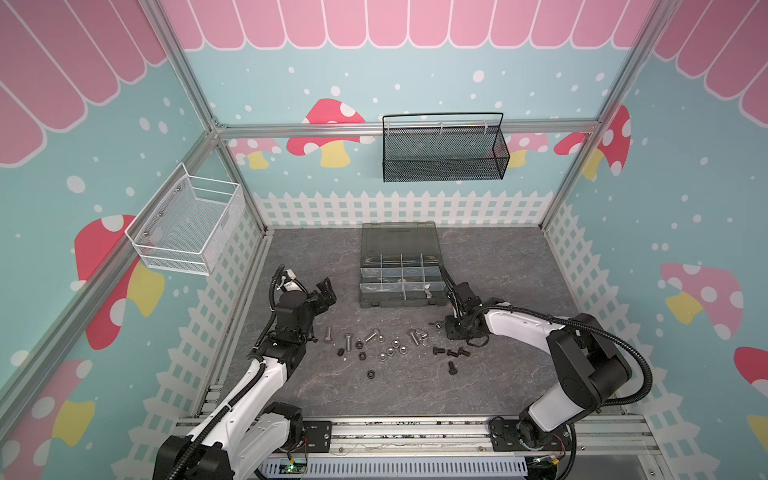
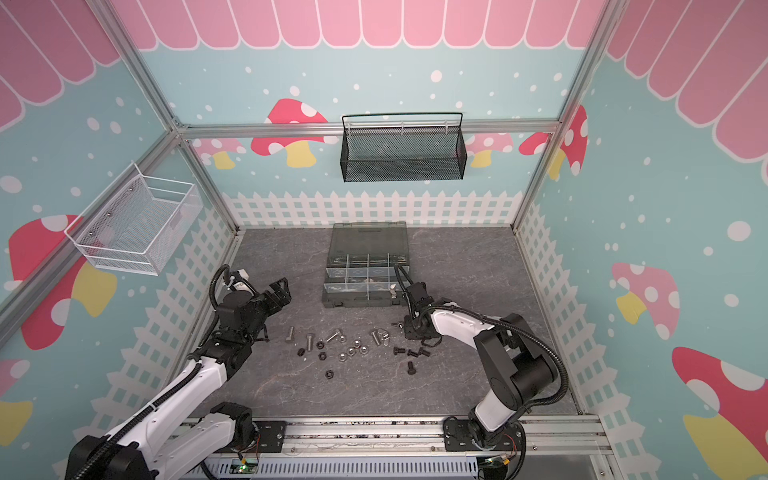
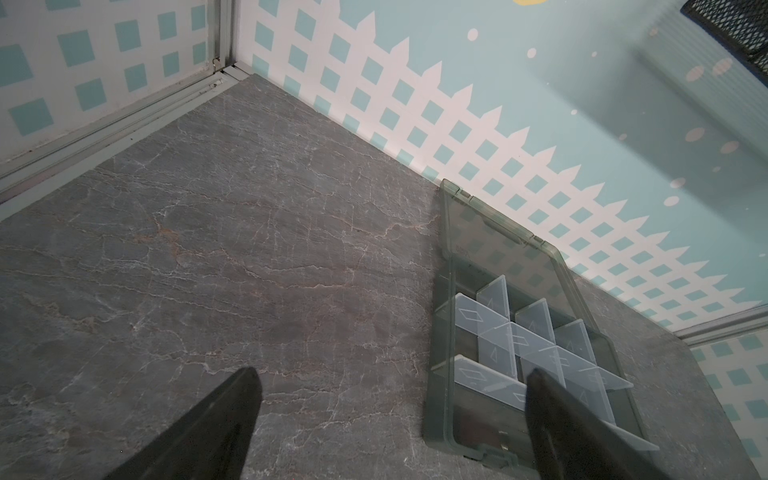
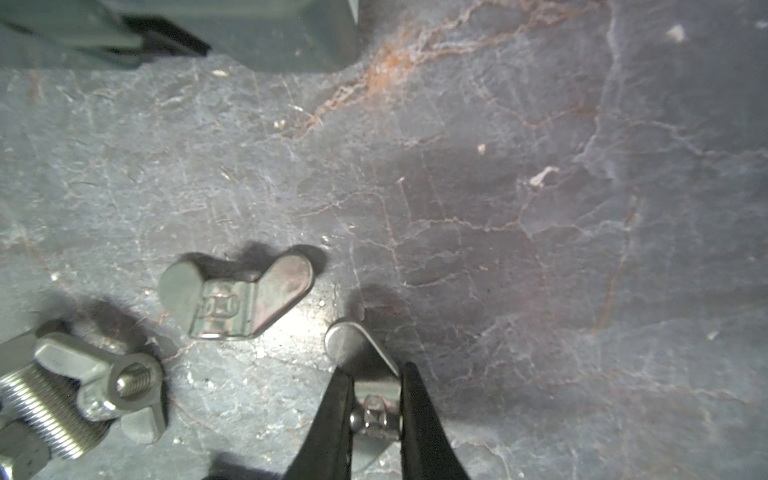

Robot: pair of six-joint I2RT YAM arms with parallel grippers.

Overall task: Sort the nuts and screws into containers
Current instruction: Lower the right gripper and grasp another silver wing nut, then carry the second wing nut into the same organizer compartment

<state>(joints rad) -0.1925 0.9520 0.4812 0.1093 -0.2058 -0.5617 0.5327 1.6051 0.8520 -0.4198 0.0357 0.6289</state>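
Observation:
I should next lift my right gripper outward over the case's front side and let go of the wing nut inside the case's front corner section [image 1: 427, 291], which is outward of my gripper.
The right gripper [image 4: 377, 370] is shut on a silver wing nut [image 4: 376, 411] low over the table, one wing [image 4: 347, 343] sticking out past the fingertips. Beside it lie another wing nut [image 4: 237, 299] and a third loose against a silver screw [image 4: 41, 411]. In both top views this gripper [image 1: 451, 330] [image 2: 409, 328] is just in front of the organiser case [image 1: 365, 301] near its right corner. Silver screws [image 1: 348, 341], black screws [image 1: 452, 367] and nuts [image 1: 390, 351] are scattered mid-table. The containers [image 1: 415, 272] [image 3: 536, 336] lie open. My left gripper [image 1: 326, 293] [image 3: 392, 374] hovers open and holds nothing, left of the case.
The case's smoky lid [image 1: 399, 239] lies folded back toward the rear wall. A black mesh basket [image 1: 444, 153] hangs on the back wall and a white wire basket [image 1: 187, 226] on the left wall. Bare stone-patterned tabletop [image 3: 249, 249] lies ahead of the left gripper.

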